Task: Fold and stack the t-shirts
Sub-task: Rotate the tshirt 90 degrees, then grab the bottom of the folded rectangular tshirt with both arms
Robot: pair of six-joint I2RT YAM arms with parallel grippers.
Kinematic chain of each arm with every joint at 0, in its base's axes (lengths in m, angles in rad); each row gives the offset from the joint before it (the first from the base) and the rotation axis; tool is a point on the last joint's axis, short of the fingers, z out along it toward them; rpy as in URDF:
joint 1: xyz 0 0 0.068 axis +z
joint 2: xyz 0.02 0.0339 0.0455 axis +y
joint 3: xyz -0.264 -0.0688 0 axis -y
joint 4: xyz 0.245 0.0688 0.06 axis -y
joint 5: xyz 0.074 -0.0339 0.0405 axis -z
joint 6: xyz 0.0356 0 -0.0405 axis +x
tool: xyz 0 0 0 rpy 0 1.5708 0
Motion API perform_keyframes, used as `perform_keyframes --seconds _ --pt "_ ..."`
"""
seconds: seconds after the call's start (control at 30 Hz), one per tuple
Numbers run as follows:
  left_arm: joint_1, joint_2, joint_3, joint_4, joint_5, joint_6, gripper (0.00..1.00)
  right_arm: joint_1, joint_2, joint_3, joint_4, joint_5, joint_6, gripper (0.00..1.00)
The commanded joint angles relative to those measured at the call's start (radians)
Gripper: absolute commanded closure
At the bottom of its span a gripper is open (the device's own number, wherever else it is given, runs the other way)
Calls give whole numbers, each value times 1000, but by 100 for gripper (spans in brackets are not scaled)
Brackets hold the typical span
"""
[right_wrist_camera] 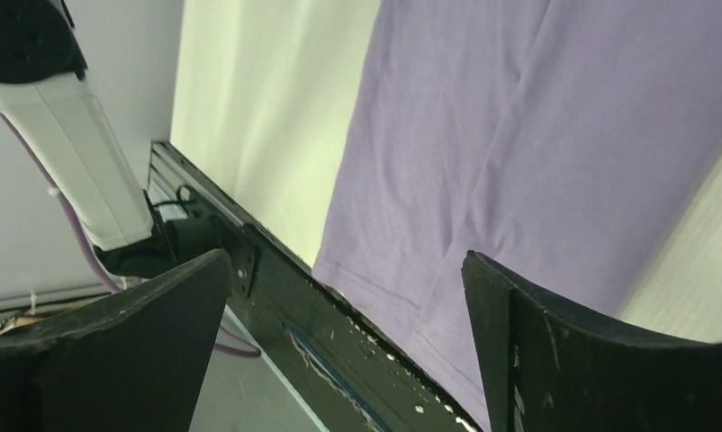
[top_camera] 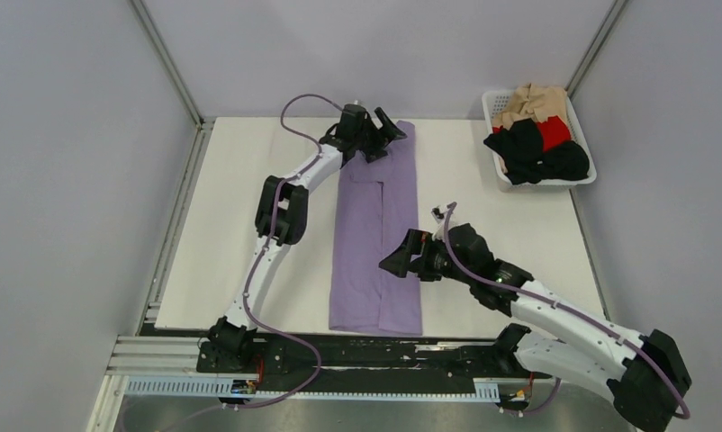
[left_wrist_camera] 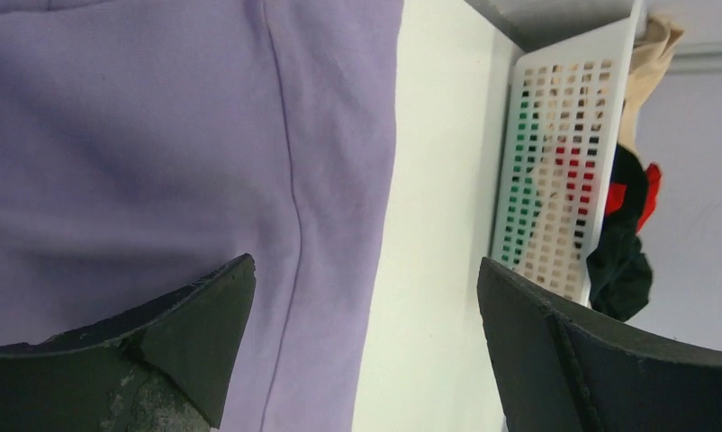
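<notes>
My left gripper should next move back along the folded t-shirt and down onto its near corner away from the basket. The t-shirt is still stretched out long.
A lavender t-shirt (top_camera: pixel 375 234) lies flat on the white table, folded lengthwise into a long narrow strip; it also fills much of the left wrist view (left_wrist_camera: pixel 159 135) and the right wrist view (right_wrist_camera: pixel 519 135). My left gripper (top_camera: pixel 383 137) hovers open over the strip's far end, nothing between its fingers (left_wrist_camera: pixel 195 324). My right gripper (top_camera: pixel 397 264) stands open above the strip's right edge near the front, also with nothing in it. More t-shirts, tan (top_camera: pixel 533 103), red (top_camera: pixel 555 133) and black (top_camera: pixel 533 153), are heaped in the basket.
A white mesh basket (top_camera: pixel 581 180) stands at the table's back right corner; its side shows in the left wrist view (left_wrist_camera: pixel 555 180). A black rail (top_camera: pixel 357 355) runs along the near table edge. Grey walls enclose the table on three sides.
</notes>
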Motion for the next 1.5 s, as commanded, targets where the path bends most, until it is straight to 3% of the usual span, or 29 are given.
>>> perform_keyframes --seconds 0.0,0.1,0.17,0.33,0.53,0.8,0.97,1.03,1.23,1.47 --pt "-6 -282 -77 -141 -69 221 0 -2 -152 -43 -77 179 33 0" --pt "-8 -483 -210 -226 18 364 0 -13 -218 -52 -145 259 40 0" --pt "-21 -639 -383 -254 13 445 0 -23 -240 -45 -185 292 40 0" --pt "-71 -1029 -929 -248 -178 532 0 -31 -237 -32 -201 318 1 0" --pt "-152 -1396 -1407 -258 -265 419 0 -44 -141 6 -208 304 -69 0" --pt "-362 -1809 -1787 -393 -258 218 2 -49 -128 -2 -271 279 -61 0" --pt "-419 -1925 -1900 -459 -196 189 8 -49 -177 -52 -269 256 -71 0" --pt "-439 -1937 -1932 -449 -166 164 15 -49 -189 -69 -261 214 -76 0" --pt "-451 -1842 -1970 -397 -133 142 36 -49 -187 -103 -258 159 -68 0" --pt "-451 -1697 -1988 -295 -107 133 47 -49 -161 -108 -259 148 -65 0"
